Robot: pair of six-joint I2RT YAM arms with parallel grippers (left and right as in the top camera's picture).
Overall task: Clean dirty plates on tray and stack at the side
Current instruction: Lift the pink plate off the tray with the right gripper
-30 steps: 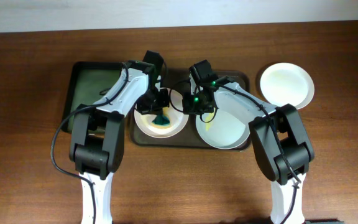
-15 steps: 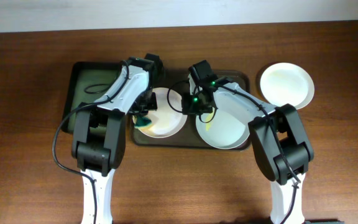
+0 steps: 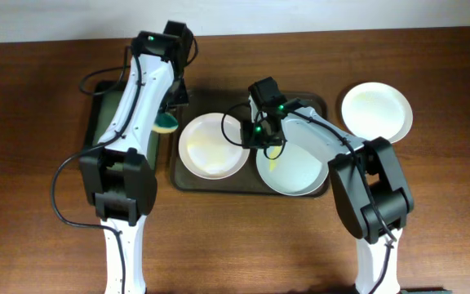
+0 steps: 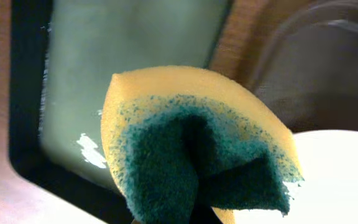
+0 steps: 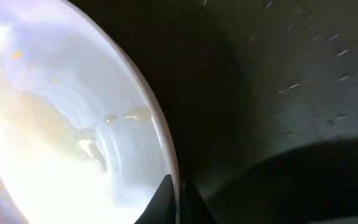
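Observation:
Next, my right gripper will lift, carry across, lower onto the third plate (image 3: 376, 112) and release the plate's rim, since that's off the tray (image 3: 317, 103), to the gripper's right in the overhead view.
Two white plates lie on the dark tray (image 3: 317, 103): the left plate (image 3: 210, 147) with faint yellowish marks and the right plate (image 3: 299, 170) with a yellow smear. A third plate (image 3: 375, 110) rests on the table to the right. My left gripper (image 3: 170, 114) is shut on a yellow-and-green sponge (image 3: 166, 123) (image 4: 191, 143), folded between the jaws, over the basin's right edge. My right gripper (image 3: 256, 140) (image 5: 179, 200) is shut on the thin rim of a smeared plate (image 5: 55, 137), at the left plate's right edge.
A black basin (image 3: 107, 118) (image 4: 129, 56) of greenish liquid stands left of the tray. Bare wooden table lies in front of the tray and at the far left. Both arms reach in from the near side.
My left gripper lifted the sponge off the left plate and carried it left and back to the basin's edge. The right gripper has stayed on the plate rim.

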